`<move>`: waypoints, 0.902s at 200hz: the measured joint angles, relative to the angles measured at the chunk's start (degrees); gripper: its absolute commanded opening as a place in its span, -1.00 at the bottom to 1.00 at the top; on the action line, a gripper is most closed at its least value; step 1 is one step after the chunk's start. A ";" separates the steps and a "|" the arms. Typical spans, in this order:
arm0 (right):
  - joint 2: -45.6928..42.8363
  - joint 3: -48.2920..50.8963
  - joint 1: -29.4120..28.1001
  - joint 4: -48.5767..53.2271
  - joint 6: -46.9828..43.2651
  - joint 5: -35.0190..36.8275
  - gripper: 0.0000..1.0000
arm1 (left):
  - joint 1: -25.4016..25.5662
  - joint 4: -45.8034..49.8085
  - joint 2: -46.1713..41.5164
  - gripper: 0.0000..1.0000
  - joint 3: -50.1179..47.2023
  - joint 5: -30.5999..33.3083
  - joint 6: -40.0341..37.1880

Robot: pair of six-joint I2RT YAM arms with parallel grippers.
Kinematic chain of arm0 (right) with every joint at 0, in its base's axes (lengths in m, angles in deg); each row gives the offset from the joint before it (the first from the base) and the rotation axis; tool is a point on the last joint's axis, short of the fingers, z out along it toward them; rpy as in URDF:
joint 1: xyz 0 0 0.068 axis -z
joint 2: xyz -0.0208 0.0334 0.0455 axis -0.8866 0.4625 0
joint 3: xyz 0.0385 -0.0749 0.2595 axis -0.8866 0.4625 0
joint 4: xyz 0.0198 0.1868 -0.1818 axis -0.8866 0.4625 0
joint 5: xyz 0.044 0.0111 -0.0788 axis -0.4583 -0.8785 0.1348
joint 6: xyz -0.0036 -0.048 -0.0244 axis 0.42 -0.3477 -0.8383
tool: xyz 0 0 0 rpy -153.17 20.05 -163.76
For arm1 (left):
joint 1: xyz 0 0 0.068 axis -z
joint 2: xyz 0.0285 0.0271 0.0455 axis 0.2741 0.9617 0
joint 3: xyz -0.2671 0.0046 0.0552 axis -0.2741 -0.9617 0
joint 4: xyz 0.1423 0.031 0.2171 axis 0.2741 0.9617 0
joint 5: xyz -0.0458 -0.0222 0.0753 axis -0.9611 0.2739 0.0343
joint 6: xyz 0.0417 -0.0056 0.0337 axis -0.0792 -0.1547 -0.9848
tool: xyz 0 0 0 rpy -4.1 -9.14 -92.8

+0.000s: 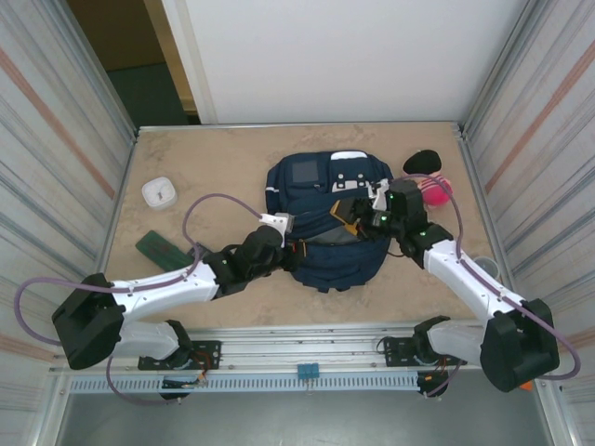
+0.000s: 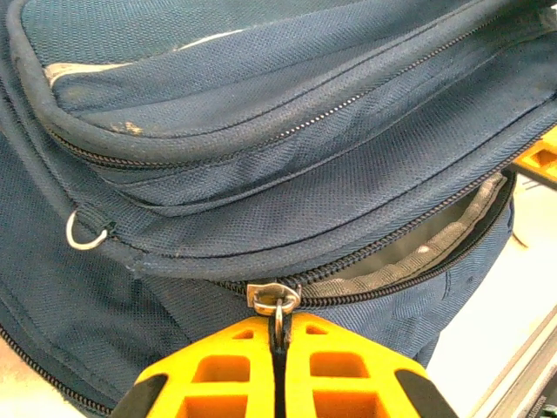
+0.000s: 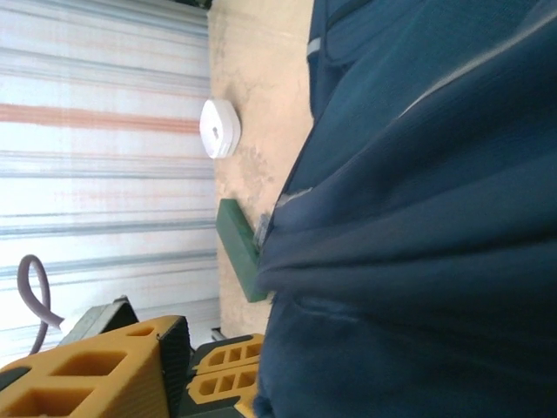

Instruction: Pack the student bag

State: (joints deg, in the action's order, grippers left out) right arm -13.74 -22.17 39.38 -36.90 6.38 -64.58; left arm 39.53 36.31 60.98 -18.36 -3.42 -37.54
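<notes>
The bag edge facing the green case is farther outward than my gripper, so my left gripper will pull outward along the zip next and let go of the zip's ring at that edge.
The student bag (image 1: 321,200), a navy backpack with a white patch and a square window pocket, lies flat in the middle of the table. My left gripper (image 1: 294,247) is at its near side, its yellow fingers (image 2: 218,370) shut on the metal ring of the zipper pull (image 2: 278,315). To the right of the slider (image 2: 274,293) the zip stands open, showing grey lining (image 2: 418,252). My right gripper (image 1: 356,213) sits on the bag's right side at the opening. One of its yellow fingers (image 3: 96,374) stands apart from the bag fabric (image 3: 418,261), which hides the other finger.
A white square box (image 1: 160,192) and a flat green case (image 1: 163,249) lie left of the bag. A black object (image 1: 423,162) and a pink one (image 1: 437,191) lie to its right. Corrugated walls close in both sides.
</notes>
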 measured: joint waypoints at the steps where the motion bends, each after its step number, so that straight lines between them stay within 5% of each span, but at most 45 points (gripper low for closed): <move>1: 0.00 0.11 -0.31 -0.13 0.24 0.20 0.18 | 0.00 -0.02 0.00 -1.00 0.00 0.00 -0.02; 21: -0.04 1.22 -4.37 -2.29 1.97 4.28 0.12 | -0.02 -0.11 0.02 -1.00 0.00 -0.90 -0.39; 56: 2.71 1.62 -7.30 -5.92 3.82 7.58 -0.53 | -0.37 -0.20 0.02 -1.00 0.00 -1.77 -0.70; 82: 3.87 1.40 -6.43 -5.51 3.39 6.71 -0.81 | -0.42 0.00 0.02 -1.00 0.00 -1.29 -0.70; 180: 4.81 -10.71 3.67 11.65 -9.18 -8.76 -1.00 | -7.93 -0.11 -2.45 -1.00 -0.68 -3.93 -4.33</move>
State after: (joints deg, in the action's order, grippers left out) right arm -8.94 -32.88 43.05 -25.25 -2.80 -73.35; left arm 31.60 36.20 58.53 -19.04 -7.36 -41.87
